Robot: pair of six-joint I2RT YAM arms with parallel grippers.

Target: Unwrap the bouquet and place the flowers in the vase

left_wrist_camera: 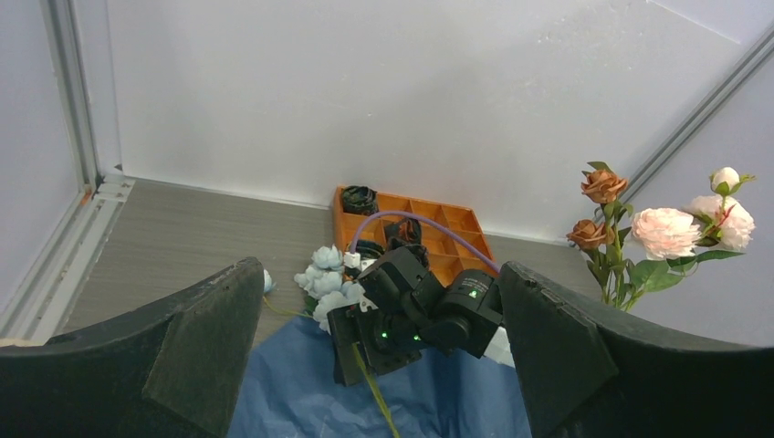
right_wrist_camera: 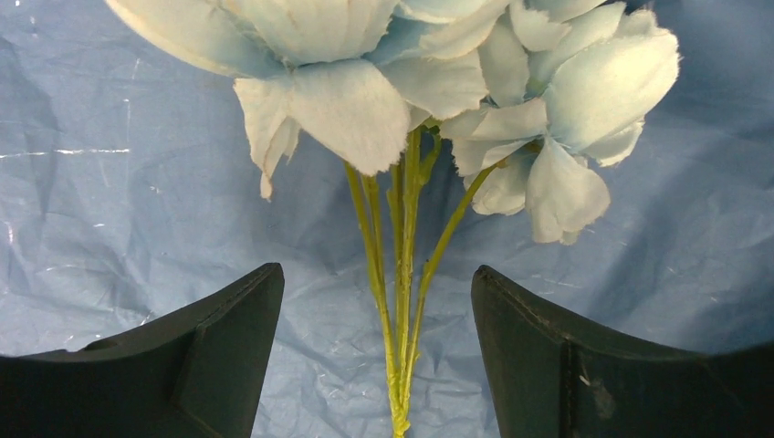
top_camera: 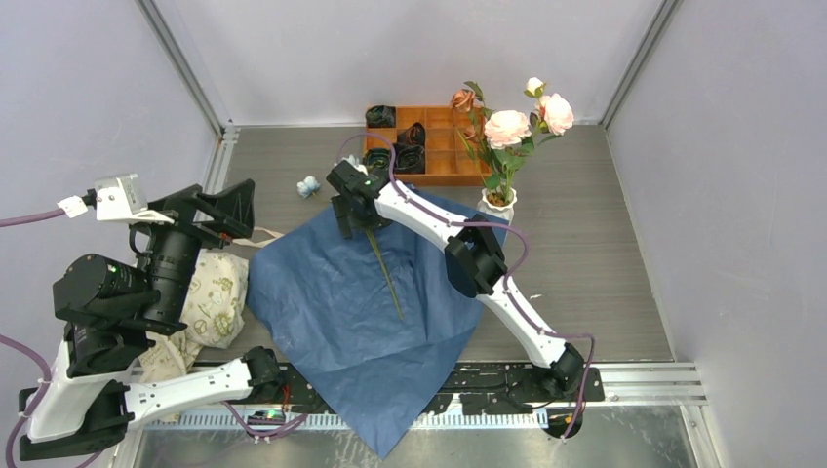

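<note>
My right gripper is open, and the yellow-green stems close to the pale blue flowers already lie bunched between its fingers. It will lower onto those stems next and close.
The bouquet lies unwrapped. Its blue wrapping paper [top_camera: 341,312] is spread flat, with a thin green stem [top_camera: 387,273] on it. My right gripper [top_camera: 357,224] hovers over that stem, jaws open. In the right wrist view, pale blue flowers [right_wrist_camera: 365,82] and their yellow-green stems [right_wrist_camera: 402,310] lie between the two fingers [right_wrist_camera: 210,356], touching neither. The white vase [top_camera: 497,203] stands right of the paper and holds pink flowers [top_camera: 507,127] and orange ones [top_camera: 463,99]. My left gripper [top_camera: 219,207] is raised at the left, open and empty; the vase itself is out of its view.
An orange compartment tray [top_camera: 444,156] with dark rolled items stands at the back, just behind the right gripper. A cream floral-print cloth bag [top_camera: 210,302] lies under the left arm. One small blue bloom [top_camera: 308,186] rests on the table off the paper's far corner.
</note>
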